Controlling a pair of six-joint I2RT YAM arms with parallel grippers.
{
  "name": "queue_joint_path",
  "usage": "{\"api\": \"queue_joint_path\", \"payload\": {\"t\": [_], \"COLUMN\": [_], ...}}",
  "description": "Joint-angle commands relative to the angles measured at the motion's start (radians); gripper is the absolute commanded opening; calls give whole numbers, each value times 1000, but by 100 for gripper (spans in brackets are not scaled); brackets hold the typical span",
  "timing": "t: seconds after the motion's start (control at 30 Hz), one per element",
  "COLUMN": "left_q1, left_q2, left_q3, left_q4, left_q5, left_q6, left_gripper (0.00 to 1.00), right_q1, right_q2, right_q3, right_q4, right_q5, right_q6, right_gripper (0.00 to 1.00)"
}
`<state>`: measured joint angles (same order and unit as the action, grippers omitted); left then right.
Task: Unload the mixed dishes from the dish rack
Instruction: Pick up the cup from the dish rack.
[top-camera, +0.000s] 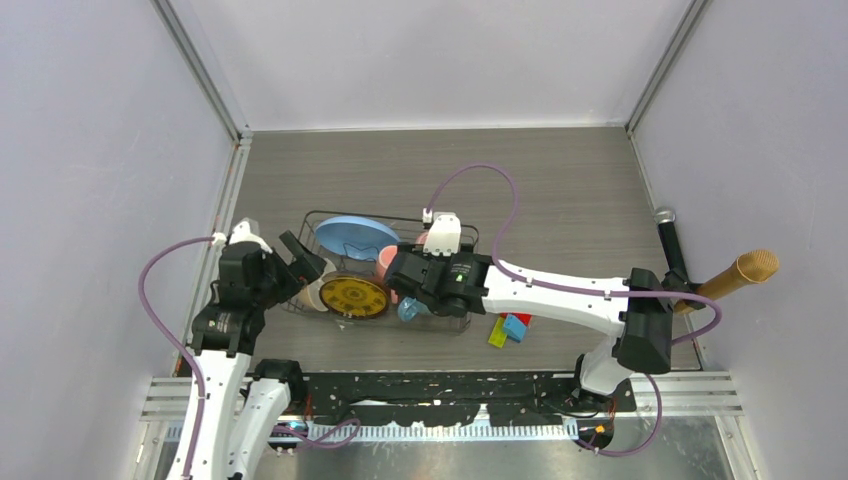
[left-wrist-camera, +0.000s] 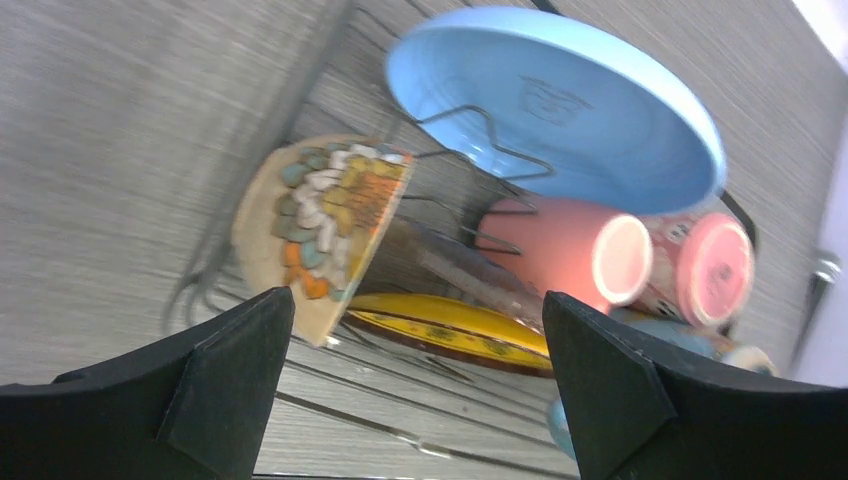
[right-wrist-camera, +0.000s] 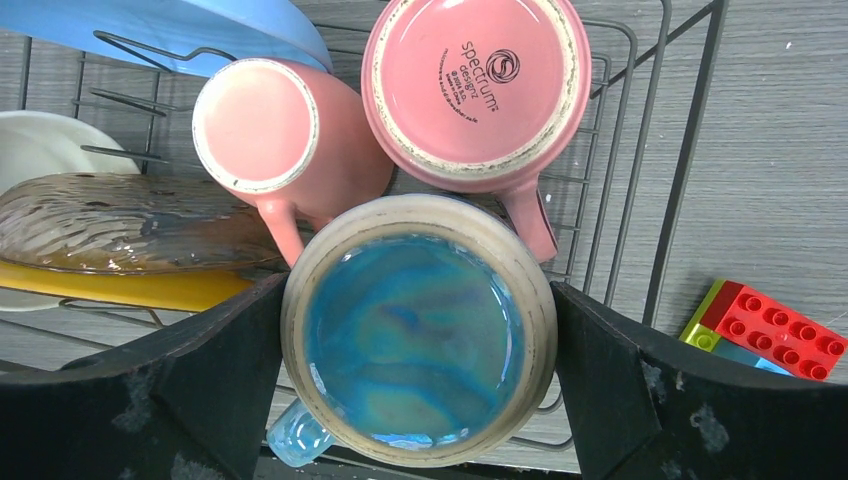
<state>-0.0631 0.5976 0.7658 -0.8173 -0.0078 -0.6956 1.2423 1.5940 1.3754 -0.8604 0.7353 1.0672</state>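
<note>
I should next swing my left gripper across the rack (top-camera: 320, 218) past the yellow plate (top-camera: 354, 296). Then it should turn onto the blue mug's handle, which sticks out next to my right gripper.
The dark wire dish rack (top-camera: 320, 218) holds a light blue plate (top-camera: 355, 236), a yellow patterned plate (top-camera: 354, 296), a cream bowl (top-camera: 315, 290), two pink mugs and a blue mug (top-camera: 410, 310). In the right wrist view the blue mug (right-wrist-camera: 415, 335) stands upside down in the rack (right-wrist-camera: 690, 150). My right gripper (right-wrist-camera: 418, 370) is open around it, a finger on each side. Behind it lie the salmon mug (right-wrist-camera: 270, 130) and the speckled pink mug (right-wrist-camera: 470, 85). My left gripper (left-wrist-camera: 415, 370) is open and empty at the rack's left end, facing the bowl (left-wrist-camera: 320, 230) and yellow plate (left-wrist-camera: 450, 325).
Red, blue and green blocks (top-camera: 512, 328) lie on the table just right of the rack. A black rod (top-camera: 668, 240) and a tan cone (top-camera: 745, 272) stand at the right edge. Grey walls close in the table on three sides.
</note>
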Motion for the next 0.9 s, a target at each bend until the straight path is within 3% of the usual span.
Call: {"api": "queue_joint_path", "payload": {"t": [0.0, 0.07, 0.13, 0.33, 0.7, 0.87], "left_q1": [5, 3, -12, -145, -548, -655], "left_q2": [-16, -32, -63, -128, 40, 89], "left_q3": [-6, -64, -114, -150, -120, -96], "left_q4": [168, 376, 530, 617, 622, 605], "left_q5": [373, 731, 837, 812, 523, 423], "left_q6": [78, 42, -15, -21, 194, 292], "left_gripper": [99, 97, 98, 98, 96, 93], "right_q1": [3, 1, -1, -21, -133, -154], "right_q2": [-65, -75, -82, -100, -189, -210], "right_q3": [12, 6, 5, 1, -18, -9], "right_q4": [73, 78, 78, 75, 78, 79], "right_q5": [67, 80, 76, 48, -109, -147], "right_q6": [1, 12, 22, 57, 45, 29], "right_gripper": [0, 0, 0, 0, 0, 0]}}
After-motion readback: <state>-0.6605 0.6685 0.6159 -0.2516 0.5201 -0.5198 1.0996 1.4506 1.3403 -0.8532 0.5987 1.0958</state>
